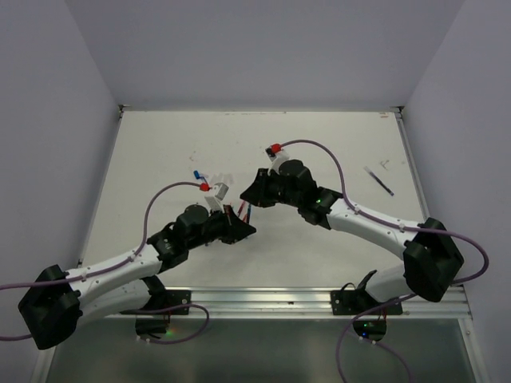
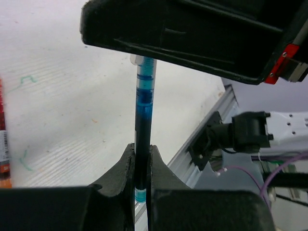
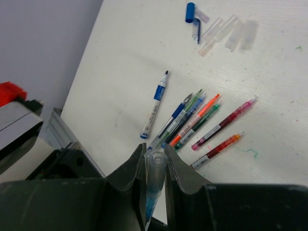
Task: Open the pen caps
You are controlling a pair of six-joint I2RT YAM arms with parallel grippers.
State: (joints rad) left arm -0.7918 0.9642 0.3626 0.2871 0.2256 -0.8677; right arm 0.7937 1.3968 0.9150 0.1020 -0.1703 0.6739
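Note:
My right gripper pulls the cap off the pen next, then moves outward and lowers the cap beside the loose clear caps farther out.
My left gripper [image 2: 142, 149] [image 1: 243, 230] is shut on the dark blue barrel of a pen [image 2: 143, 115], held off the table. My right gripper [image 3: 155, 151] [image 1: 257, 194] is shut on that pen's clear cap [image 3: 156, 166], whose base shows in the left wrist view [image 2: 145, 67]. The cap still sits on the pen. The two grippers face each other along the pen [image 1: 250, 211]. A loose blue cap [image 3: 190, 12] [image 1: 196, 173] and several clear caps [image 3: 226, 31] lie on the table. No red cap shows.
Several uncapped coloured pens [image 3: 202, 120] and a white-and-blue pen [image 3: 155, 103] lie in a fan under the grippers. A black pen [image 1: 379, 181] lies at the right. The metal rail [image 1: 263, 301] runs along the near edge. Walls close in left, right and back.

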